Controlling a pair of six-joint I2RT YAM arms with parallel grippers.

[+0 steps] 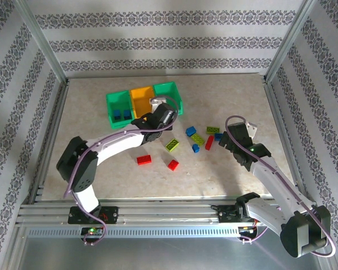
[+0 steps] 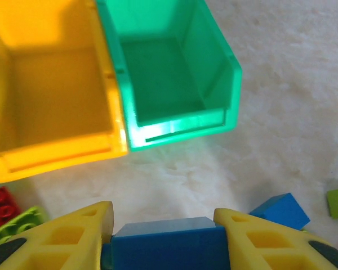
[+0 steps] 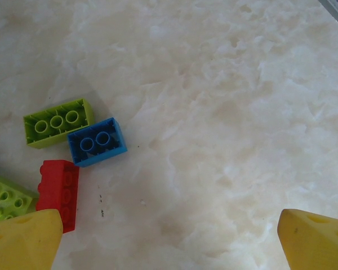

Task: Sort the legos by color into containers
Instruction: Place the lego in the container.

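My left gripper will next pass the orange bin [image 1: 142, 101] and release the blue lego over the green bin, which has matching blue legos inside.
My left gripper [image 1: 160, 116] is shut on a blue lego [image 2: 163, 246], held above the table just in front of the containers. The row of containers runs from a green bin [image 1: 109, 107] with blue legos [image 1: 121, 114] inside, through an orange bin [image 1: 142, 101], to a green bin [image 1: 172, 93]. In the left wrist view the orange bin [image 2: 50, 84] and the green bin [image 2: 169, 73] both look bare inside. My right gripper [image 3: 169, 239] hangs open over bare table, right of a lime lego [image 3: 57, 121], a blue lego [image 3: 97, 141] and a red lego [image 3: 59, 191].
Loose legos lie mid-table: red ones [image 1: 144, 160] [image 1: 173, 164] [image 1: 209, 143], lime ones [image 1: 172, 145] [image 1: 198, 138] [image 1: 213, 130], blue ones [image 1: 190, 131] [image 1: 195, 148]. A metal frame [image 1: 50, 129] borders the table. Bare surface lies to the far right and near left.
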